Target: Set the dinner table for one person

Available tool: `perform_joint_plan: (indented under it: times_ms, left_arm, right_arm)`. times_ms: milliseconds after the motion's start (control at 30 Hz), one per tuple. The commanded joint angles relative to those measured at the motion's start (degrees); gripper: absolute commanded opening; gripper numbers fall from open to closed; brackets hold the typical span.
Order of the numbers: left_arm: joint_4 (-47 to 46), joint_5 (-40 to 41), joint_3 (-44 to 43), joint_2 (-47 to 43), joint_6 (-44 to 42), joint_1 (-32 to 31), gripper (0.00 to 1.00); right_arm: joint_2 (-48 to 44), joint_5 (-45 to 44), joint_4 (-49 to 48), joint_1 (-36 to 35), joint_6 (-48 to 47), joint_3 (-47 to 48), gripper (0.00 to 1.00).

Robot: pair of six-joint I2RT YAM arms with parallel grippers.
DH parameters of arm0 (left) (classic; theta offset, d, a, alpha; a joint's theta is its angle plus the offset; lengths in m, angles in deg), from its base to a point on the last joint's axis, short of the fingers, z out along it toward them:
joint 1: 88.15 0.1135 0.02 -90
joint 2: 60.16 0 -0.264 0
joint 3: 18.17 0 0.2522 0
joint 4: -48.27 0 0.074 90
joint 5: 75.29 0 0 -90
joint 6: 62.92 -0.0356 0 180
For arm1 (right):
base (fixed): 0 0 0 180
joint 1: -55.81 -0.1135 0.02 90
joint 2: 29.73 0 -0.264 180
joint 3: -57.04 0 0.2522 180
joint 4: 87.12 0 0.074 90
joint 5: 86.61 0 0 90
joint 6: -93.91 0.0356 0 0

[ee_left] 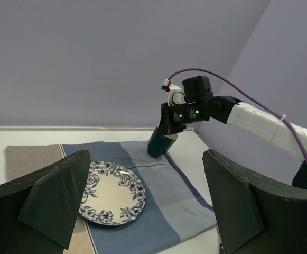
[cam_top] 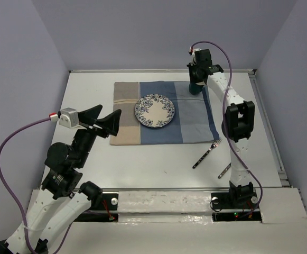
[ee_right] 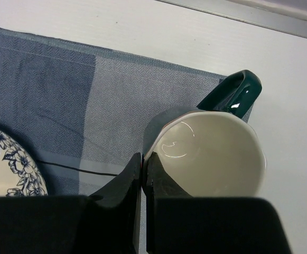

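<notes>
My left gripper goes to the right in the top view and down onto the fork's dark handle [cam_top: 200,161] next, as that end lies clear of the placemat [cam_top: 195,124].
The white dinner table [cam_top: 90,159] carries a tan-and-blue striped placemat [cam_top: 195,124] with a blue floral plate [cam_top: 154,110] on it. My right gripper [ee_right: 144,161] is shut on the rim of a dark green mug [ee_right: 216,153] with a cream inside, at the placemat's far right corner; the mug also shows tilted in the left wrist view [ee_left: 161,143]. A fork [cam_top: 206,153] and another utensil [cam_top: 225,170] lie on the table near the right arm. My left gripper [cam_top: 101,120] is open and empty, above the table left of the placemat.
Grey walls close in the table at the back and both sides. A metal rail [cam_top: 267,127] runs along the table's right edge. The right arm [cam_top: 238,121] stretches over the table's right part.
</notes>
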Motion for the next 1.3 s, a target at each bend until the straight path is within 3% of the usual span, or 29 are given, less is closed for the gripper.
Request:
perform_joint_plan:
  times_ms: [0,100,200,233,300,400,500,567,767,833,967,1067,1267]
  left_arm:
    - [-3.28,0.16,0.62,0.67,-1.23,-0.23,0.99]
    - [-3.28,0.07,0.53,0.94,-1.23,-0.23,0.99]
    - [-3.28,-0.01,0.62,1.03,-1.14,-0.32,0.99]
    - [-3.28,0.07,0.62,1.03,-1.14,-0.23,0.99]
    - [-3.28,0.16,0.53,1.38,-1.05,-0.15,0.99]
    - [-3.37,0.16,0.62,2.43,-0.53,-0.15,0.99]
    - [-3.46,-1.23,0.62,4.80,-0.09,-0.15,0.99]
    - [-3.64,-2.91,0.53,6.81,0.87,-0.15,0.99]
    - [-4.78,-16.34,0.09,17.78,9.73,-1.02,0.98]
    - [-6.00,-18.56,1.14,21.14,12.12,-3.47,0.96]
    - [-9.87,-7.77,2.38,29.24,13.45,-18.92,0.92]
    - [-10.49,0.49,-2.17,41.84,11.97,-29.29,0.90]
    - [-5.95,10.25,-15.70,62.60,4.23,-37.49,0.88]
  right_arm:
    - [1.43,-1.11,-3.15,-0.22,-2.53,4.76,0.00]
    - [2.14,-2.42,-2.62,-0.22,-2.53,5.47,0.02]
    - [1.79,-3.13,-2.70,-0.22,-1.83,5.38,0.28]
    - [1.18,-3.48,-2.71,-0.22,-1.48,5.38,0.45]
    - [-0.14,-3.40,-2.62,-0.22,-0.42,5.21,0.64]
    - [-4.53,-3.57,-2.53,-0.75,2.04,3.20,0.74]
    - [-12.43,-2.61,-2.97,-0.75,7.57,-1.28,0.74]
    - [-17.96,-2.61,-4.89,-0.75,11.07,-9.96,0.74]
    - [-47.31,-6.91,-12.80,-0.75,16.80,-40.52,0.67]
    - [-57.86,-7.88,-13.16,-0.75,18.30,-46.53,0.64]
    - [-74.56,-7.97,-13.25,-0.75,21.46,-58.49,0.60]
    - [-84.83,-9.11,-9.49,-0.75,22.34,-62.12,0.57]
    - [-92.60,-4.81,-4.30,-0.75,22.70,-60.71,0.56]
